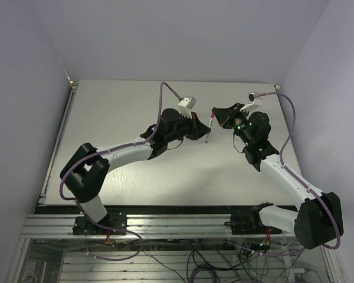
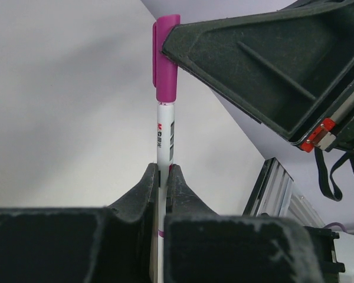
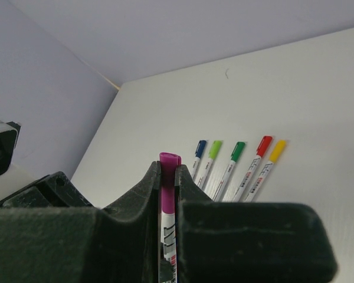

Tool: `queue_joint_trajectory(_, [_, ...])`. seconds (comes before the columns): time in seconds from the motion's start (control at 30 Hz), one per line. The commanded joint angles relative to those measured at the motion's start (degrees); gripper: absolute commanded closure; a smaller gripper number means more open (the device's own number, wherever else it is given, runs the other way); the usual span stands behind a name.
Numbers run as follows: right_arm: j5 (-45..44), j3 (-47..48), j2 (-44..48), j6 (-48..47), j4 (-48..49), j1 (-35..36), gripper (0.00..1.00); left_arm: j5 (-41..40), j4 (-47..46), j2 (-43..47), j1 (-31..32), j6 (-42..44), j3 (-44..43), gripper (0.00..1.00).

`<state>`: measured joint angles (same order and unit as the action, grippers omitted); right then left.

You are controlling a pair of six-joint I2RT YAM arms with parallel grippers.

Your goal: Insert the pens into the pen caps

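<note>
I will move my left gripper left in the top view next, then down there and release its white pen, as other capped pens lie beside the blue pen.
A white pen (image 1: 208,132) with a purple cap is held in the air between both grippers over the middle of the table. My left gripper (image 1: 204,131) is shut on the white barrel (image 2: 165,135), as the left wrist view (image 2: 163,177) shows. My right gripper (image 1: 215,115) is shut on the purple cap (image 3: 167,183), which sits on the pen's end (image 2: 166,71). The right gripper's own view (image 3: 167,171) shows the cap pinched between its fingertips. Its black finger (image 2: 253,65) shows in the left wrist view.
Several capped pens lie side by side on the white table (image 1: 118,112): blue (image 3: 199,150), light green (image 3: 213,150), green (image 3: 238,152), red (image 3: 263,146) and yellow (image 3: 277,151). Lilac walls enclose the table. An aluminium rail (image 2: 277,188) runs along one edge.
</note>
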<state>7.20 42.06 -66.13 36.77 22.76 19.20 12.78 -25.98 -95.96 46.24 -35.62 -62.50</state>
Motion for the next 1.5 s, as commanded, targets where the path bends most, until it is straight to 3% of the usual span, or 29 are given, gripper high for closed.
queue_joint_trajectory(0.0, [4.5,1.0,-0.6,-1.6,-6.4,0.5,1.00,-2.9,-6.0,-1.6,-0.7,0.7,-3.9,0.93])
queue_joint_trajectory(0.3, [3.7,1.9,-1.4,-5.9,-17.8,0.8,1.00,-4.9,-6.5,-2.6,-2.3,1.0,-7.0,0.93])
queue_joint_trajectory(0.63, [4.4,1.5,-3.7,-6.7,-22.2,3.0,1.00,-8.4,-8.0,-2.2,-2.9,3.0,-9.5,0.93])
queue_joint_trajectory(1.13, [-1.4,5.7,-6.6,-3.2,-16.2,4.4,1.00,-7.9,-4.9,-0.3,-3.9,5.1,-5.1,0.93])
queue_joint_trajectory(1.37, [-6.7,6.4,-3.9,-0.3,-8.8,4.4,0.61,-9.3,0.6,0.6,-3.9,8.0,1.4,0.93])
queue_joint_trajectory(1.47, [-11.1,6.9,-1.4,-0.1,-8.2,4.4,0.50,-10.6,3.3,0.8,-3.8,8.5,4.3,0.93])
